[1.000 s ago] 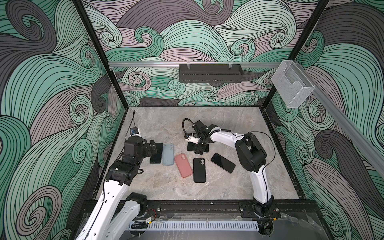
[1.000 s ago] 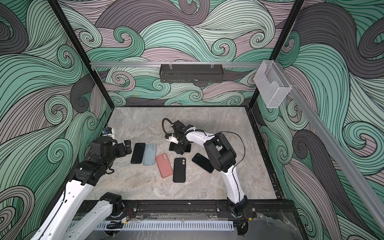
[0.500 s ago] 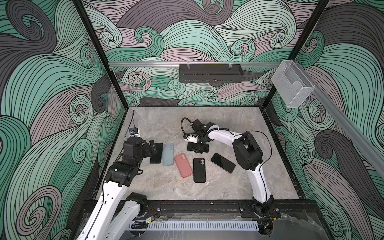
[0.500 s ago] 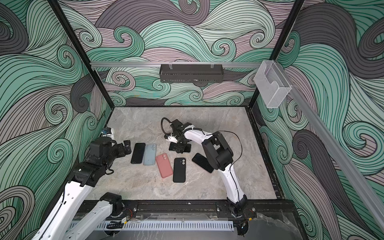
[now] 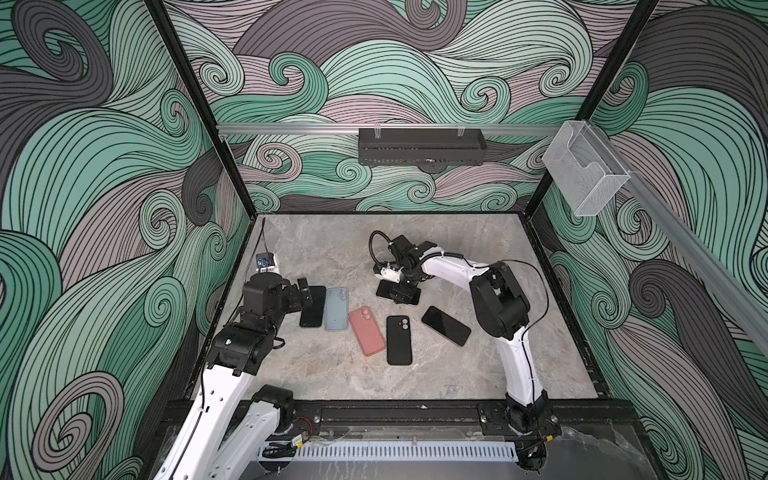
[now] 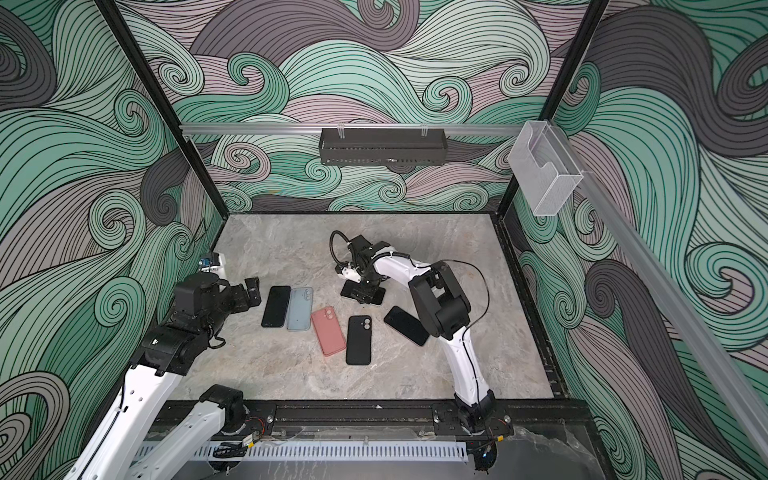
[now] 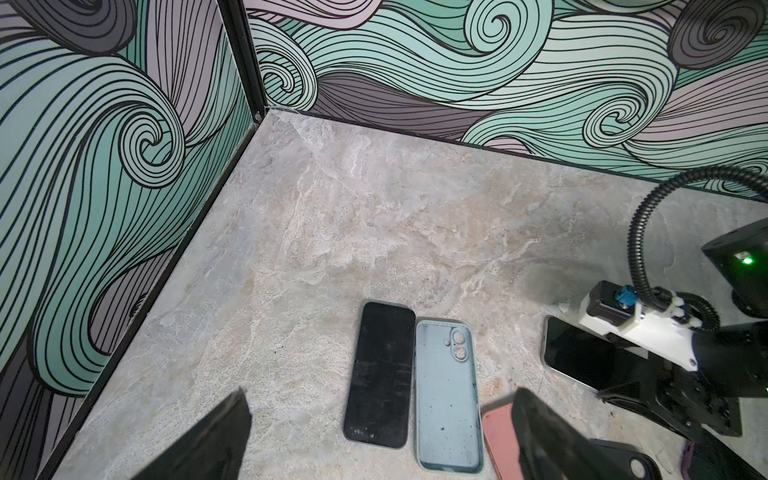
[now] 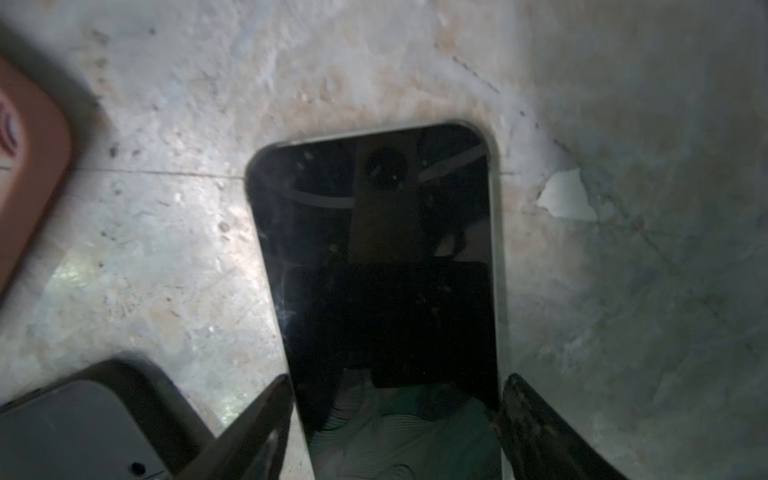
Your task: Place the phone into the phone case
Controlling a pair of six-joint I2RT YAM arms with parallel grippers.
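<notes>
My right gripper will next move sideways, away from the pink case (image 5: 366, 331), and release the phone on the bare, empty floor beside the gripper.
Three phones lie screen up on the marble floor. One phone (image 5: 312, 306) (image 7: 382, 370) lies beside the blue case (image 5: 336, 308) (image 7: 446, 395). Another phone (image 5: 446, 326) lies at the right. A pink case (image 5: 366, 331) and a black case (image 5: 399, 339) lie backs up in the middle. My right gripper (image 5: 400, 294) (image 8: 395, 378) reaches down over the third phone (image 5: 384, 288) (image 8: 374, 249), its fingers pressed against both long edges; the phone lies flat. My left gripper (image 5: 305, 291) (image 7: 380, 392) hovers open by the leftmost phone, holding nothing.
Patterned walls close in the floor (image 5: 332, 249) on three sides. A black rack (image 5: 422, 146) hangs on the back wall and a clear bin (image 5: 584, 172) on the right rail. The pink case's corner (image 8: 25, 174) shows beside the gripped phone.
The right arm's wrist and elbow swayed slightly left and came back, staying over the same phone. The left arm has drifted slightly left; the other phones and cases have not moved.
</notes>
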